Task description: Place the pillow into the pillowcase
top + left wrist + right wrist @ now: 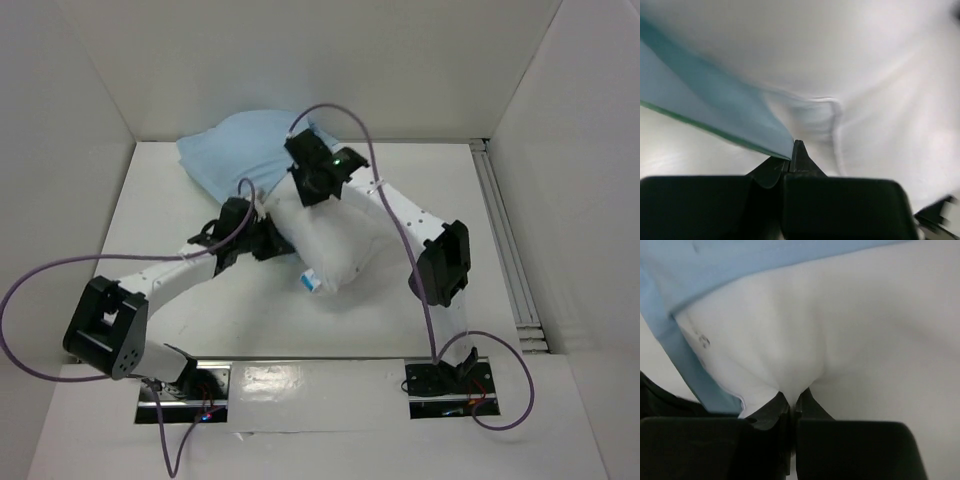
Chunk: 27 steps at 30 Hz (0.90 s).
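My left gripper is to tilt and pull the pillowcase's edge to the right in the top view, toward the pillow's labelled near corner (314,282), which is still uncovered.
The white pillow (335,245) lies mid-table, its blue-and-white label (310,281) at the near corner. The light blue pillowcase (235,150) lies bunched behind it, covering the pillow's far end. My left gripper (268,235) is at the pillow's left side, shut on the pillowcase's edge (715,110), with the pillow (865,75) just beyond the fingertips (799,150). My right gripper (308,188) is at the pillow's far end, shut on a pinch of the pillow's white cloth (840,330). The pillowcase (740,265) drapes over the pillow's top and left there.
White walls enclose the table on the left, back and right. A metal rail (510,250) runs along the right side. Purple cables (40,290) loop from both arms. The arm bases (445,385) are at the near edge.
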Tool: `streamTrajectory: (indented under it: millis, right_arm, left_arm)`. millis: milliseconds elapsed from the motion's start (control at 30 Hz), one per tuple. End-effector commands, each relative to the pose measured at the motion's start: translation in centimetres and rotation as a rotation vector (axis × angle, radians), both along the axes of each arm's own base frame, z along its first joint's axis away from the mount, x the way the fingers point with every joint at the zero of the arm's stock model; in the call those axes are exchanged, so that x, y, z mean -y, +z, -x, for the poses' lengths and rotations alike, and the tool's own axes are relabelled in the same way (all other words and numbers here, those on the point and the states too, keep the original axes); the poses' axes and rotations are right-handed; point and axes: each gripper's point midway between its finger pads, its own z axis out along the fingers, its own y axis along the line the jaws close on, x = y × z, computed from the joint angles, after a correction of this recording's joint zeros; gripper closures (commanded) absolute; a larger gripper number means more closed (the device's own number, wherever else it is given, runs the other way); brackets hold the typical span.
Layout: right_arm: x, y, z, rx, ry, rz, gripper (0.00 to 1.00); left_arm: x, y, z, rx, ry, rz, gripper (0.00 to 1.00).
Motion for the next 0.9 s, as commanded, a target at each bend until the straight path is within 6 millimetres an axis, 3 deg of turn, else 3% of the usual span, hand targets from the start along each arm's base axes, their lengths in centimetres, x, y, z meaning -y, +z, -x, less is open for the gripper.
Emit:
streamTrajectory:
  millis: [0, 33, 67, 100, 133, 167, 200, 233, 267, 300, 367, 400, 433, 467, 500, 533, 633, 700, 733, 800, 833, 867]
  right_arm:
    - [1.6, 16.3, -8.0, 0.346, -0.150, -0.359, 1.00]
    - [1.9, 19.6, -8.0, 0.414, -0.158, -0.409, 1.00]
    - [3.7, 23.2, -8.3, 0.504, -0.213, -0.438, 1.00]
    - [4.3, 26.8, -8.1, 0.593, -0.232, -0.501, 1.00]
    - [4.9, 28.2, -7.8, 0.631, -0.245, -0.526, 1.00]
    - [6.6, 31.4, -6.3, 0.699, -0.269, -0.570, 1.00]
    - [7.4, 32.8, -6.2, 0.746, -0.286, -0.603, 1.00]
    - [7.2, 30.4, -6.4, 0.710, -0.286, -0.569, 1.00]
    - [7.1, 30.2, -5.7, 0.703, -0.277, -0.569, 1.00]
    - [6.7, 26.1, -6.2, 0.629, -0.282, -0.509, 1.00]
    - [4.9, 21.1, -5.2, 0.520, -0.261, -0.466, 1.00]
    - [5.0, 18.1, -4.9, 0.466, -0.273, -0.433, 1.00]
    - [4.5, 11.8, -3.9, 0.359, -0.279, -0.383, 1.00]
    - [4.3, 10.1, -2.9, 0.318, -0.263, -0.403, 1.00]
    - [4.3, 7.7, -2.2, 0.274, -0.267, -0.403, 1.00]
    - [4.5, 3.9, -1.3, 0.210, -0.284, -0.397, 1.00]
    - [4.4, 1.4, -0.6, 0.150, -0.280, -0.415, 1.00]
    - [4.7, 2.5, -2.6, 0.174, -0.295, -0.431, 1.00]
    - [4.7, 6.0, -4.1, 0.229, -0.295, -0.469, 1.00]
    - [6.7, 10.7, -7.1, 0.327, -0.327, -0.495, 1.00]
    - [7.8, 13.1, -8.0, 0.367, -0.350, -0.502, 1.00]
    - [8.6, 19.3, -9.1, 0.477, -0.364, -0.579, 1.00]
  left_arm:
    - [7.5, 12.9, -2.2, 0.254, -0.358, 0.282, 1.00]
    - [8.4, 14.9, -2.3, 0.281, -0.394, 0.305, 1.00]
    - [9.3, 17.1, -2.2, 0.320, -0.435, 0.334, 1.00]
    - [10.5, 22.2, -2.0, 0.421, -0.514, 0.394, 1.00]
    - [10.9, 24.1, -1.8, 0.455, -0.552, 0.418, 1.00]
    - [11.1, 26.3, -1.5, 0.497, -0.580, 0.448, 1.00]
    - [11.2, 28.4, -1.2, 0.550, -0.606, 0.467, 1.00]
    - [11.2, 29.8, -0.5, 0.570, -0.629, 0.509, 1.00]
    - [11.3, 28.4, -0.2, 0.535, -0.635, 0.525, 1.00]
    - [11.0, 27.9, 0.2, 0.520, -0.647, 0.547, 1.00]
    - [10.8, 26.7, 0.4, 0.489, -0.646, 0.595, 1.00]
    - [10.7, 23.5, 0.9, 0.410, -0.635, 0.602, 1.00]
    - [10.4, 23.2, 1.0, 0.409, -0.629, 0.641, 1.00]
    - [10.2, 20.5, 1.6, 0.345, -0.610, 0.650, 1.00]
    - [10.2, 21.2, 1.8, 0.362, -0.624, 0.671, 1.00]
    - [10.0, 19.4, 2.6, 0.291, -0.611, 0.694, 1.00]
    - [10.5, 19.5, 3.8, 0.306, -0.652, 0.718, 1.00]
    - [11.0, 20.7, 4.3, 0.318, -0.684, 0.731, 1.00]
    - [11.5, 22.9, 4.8, 0.366, -0.735, 0.745, 1.00]
    - [12.1, 25.9, 5.2, 0.405, -0.782, 0.772, 1.00]
    - [12.6, 29.2, 5.2, 0.493, -0.829, 0.788, 1.00]
    - [12.6, 31.0, 5.3, 0.529, -0.849, 0.792, 1.00]
